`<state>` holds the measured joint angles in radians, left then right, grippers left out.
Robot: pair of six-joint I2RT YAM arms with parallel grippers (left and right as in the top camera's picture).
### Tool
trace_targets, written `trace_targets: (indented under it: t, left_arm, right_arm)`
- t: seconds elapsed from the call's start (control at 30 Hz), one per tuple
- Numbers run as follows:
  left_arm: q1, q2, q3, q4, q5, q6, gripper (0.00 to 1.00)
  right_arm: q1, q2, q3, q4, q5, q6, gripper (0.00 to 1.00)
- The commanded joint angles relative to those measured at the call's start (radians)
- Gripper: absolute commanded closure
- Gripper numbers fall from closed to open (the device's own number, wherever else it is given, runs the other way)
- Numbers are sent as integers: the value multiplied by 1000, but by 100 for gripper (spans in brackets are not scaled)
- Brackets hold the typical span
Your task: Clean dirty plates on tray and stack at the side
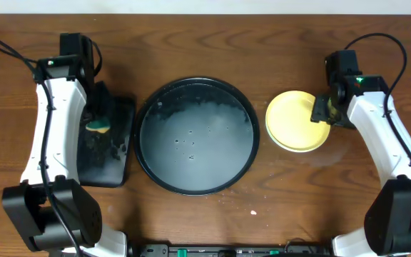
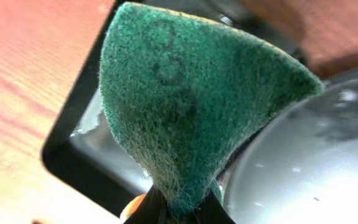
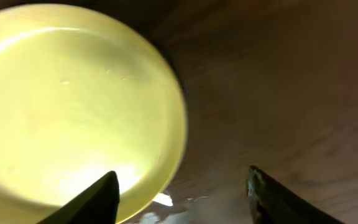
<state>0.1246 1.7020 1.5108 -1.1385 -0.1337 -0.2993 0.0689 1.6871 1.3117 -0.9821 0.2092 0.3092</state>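
I will next lower my left gripper and ease it back to release the sponge [image 2: 191,106] onto the rectangular tray's bottom below it, while the round tray is bare.
The large round black tray [image 1: 196,135] lies mid-table, wet and foamy, with no plate on it. The pale yellow plate [image 1: 297,121] sits on the table to its right and fills the left of the right wrist view [image 3: 73,99]. The mint-blue plates are not visible. My right gripper [image 1: 325,111] is open and empty at the plate's right edge, one finger over the rim and one over the table [image 3: 182,193]. My left gripper [image 1: 98,127] is shut on a green sponge [image 2: 191,106], pinched at its base [image 2: 182,208], over the rectangular tray.
The small rectangular black tray [image 1: 111,160] lies left of the round tray, wet; its rim shows in the left wrist view [image 2: 67,158]. A wet patch [image 1: 328,153] marks the wood by the yellow plate. A small crumb [image 1: 254,211] lies near the front.
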Motion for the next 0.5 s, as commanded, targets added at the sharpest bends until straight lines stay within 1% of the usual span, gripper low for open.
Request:
trace_targets:
  t: [0.0,0.07,0.17,0.27,0.3,0.33,0.37,0.4,0.47]
  left_arm:
    - [16,0,-42,22,-88,47,92]
    - [23,5,-76,53,-88,92,92]
    - [29,16,-142,111,-83,148,92]
    - [29,21,-198,146,-32,195,92]
    - [29,23,-209,150,-6,210,87]
    - [29,23,-219,154,11,214,73]
    - [29,23,-224,156,14,213,57]
    - [29,23,-225,156,14,213,25]
    - [29,23,-225,156,14,213,25]
  right_arm:
    - [-2,-19,82,-5,-142,-79,24]
    - [-1,-19,119,-9,-166,-91,20]
    - [14,-20,171,-17,-166,-108,20]
    - [34,-20,201,-25,-165,-125,17]
    - [41,-20,207,-25,-164,-129,14]
    - [48,-21,212,-25,-165,-132,12]
    - [54,-21,217,-25,-166,-132,12]
    - [59,-21,225,-28,-167,-131,11]
    - [67,-21,245,-35,-171,-131,10]
